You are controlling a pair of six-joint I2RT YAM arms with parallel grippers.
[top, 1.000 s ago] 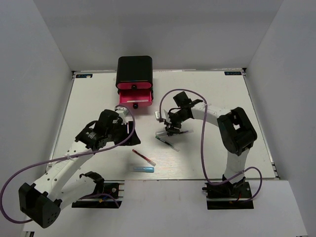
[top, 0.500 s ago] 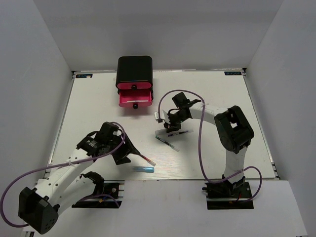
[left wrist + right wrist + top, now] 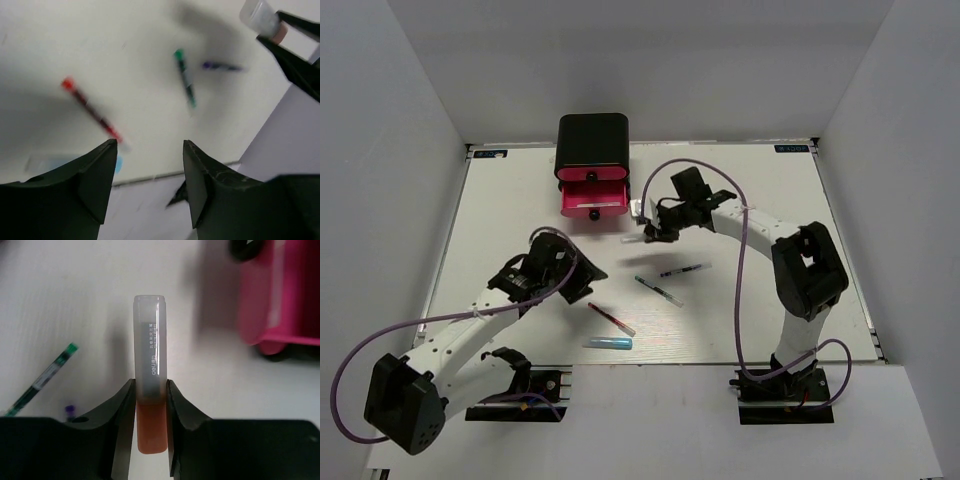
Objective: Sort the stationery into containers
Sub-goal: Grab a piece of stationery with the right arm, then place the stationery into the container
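Observation:
The drawer stands open, so the robot's right gripper should next carry the orange marker outward and to the left in the top view, over the drawer's inside, to release it.
My right gripper (image 3: 648,226) is shut on an orange marker with a clear cap (image 3: 150,340) and holds it above the table, just right of the open pink-red drawer (image 3: 592,203) of the black cabinet (image 3: 592,140). The drawer also shows in the right wrist view (image 3: 280,300). My left gripper (image 3: 578,272) is open and empty, above the table left of the pens. On the table lie a thin red pen (image 3: 610,318), a light blue marker (image 3: 608,343), a green pen (image 3: 658,290) and a thin dark pen (image 3: 683,270). The eraser is out of view.
The left wrist view shows the red pen (image 3: 90,109), the green pen (image 3: 185,84), the dark pen (image 3: 220,66) and the held marker (image 3: 262,20). The table's front edge runs close in front of the light blue marker.
My right gripper has lifted the orange marker off the table and carried it toward the open drawer. My left gripper swung from the drawer down near the red pen, then back a little.

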